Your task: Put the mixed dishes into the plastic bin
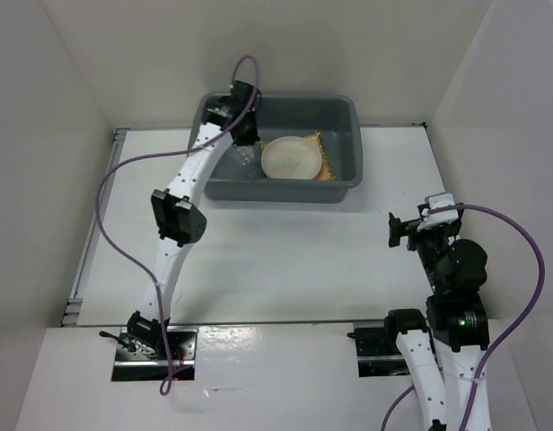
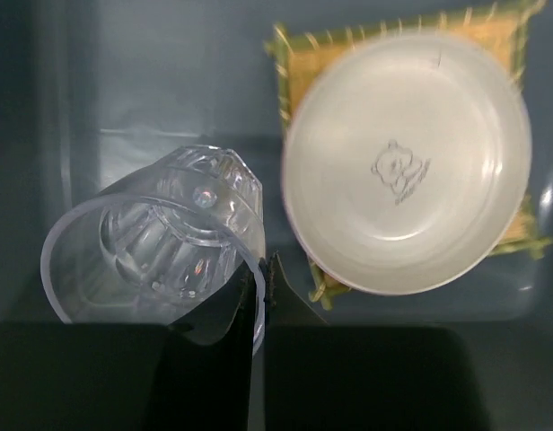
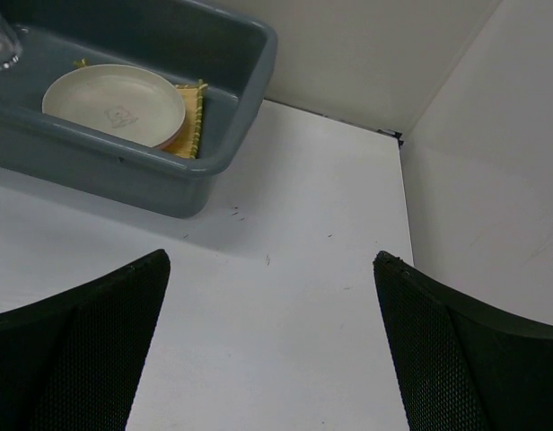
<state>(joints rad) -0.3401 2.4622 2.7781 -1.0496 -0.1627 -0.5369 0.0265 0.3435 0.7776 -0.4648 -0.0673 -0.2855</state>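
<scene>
I need to move my left gripper to the left in the top view and down to let go of the clear glass's rim, because the bare bottom of the bin is below it on that side.
The dark grey plastic bin (image 1: 352, 121) stands at the back of the table. Inside it a cream plate (image 2: 407, 162) lies on the yellow woven mat (image 2: 303, 63); both also show in the top view, the plate (image 1: 290, 159) on the mat (image 1: 323, 160). My left gripper (image 2: 261, 283) is down in the bin's left half, shut on the rim of the clear glass (image 2: 160, 242), one finger inside and one outside. The glass is tilted. My right gripper (image 3: 272, 269) is open and empty over the table, right of the bin.
White walls enclose the table on the left, back and right. The bin (image 3: 241, 90) lies to the upper left in the right wrist view, with the table's back right corner (image 3: 398, 136) beyond it. The left arm (image 1: 182, 215) stretches from its base up to the bin.
</scene>
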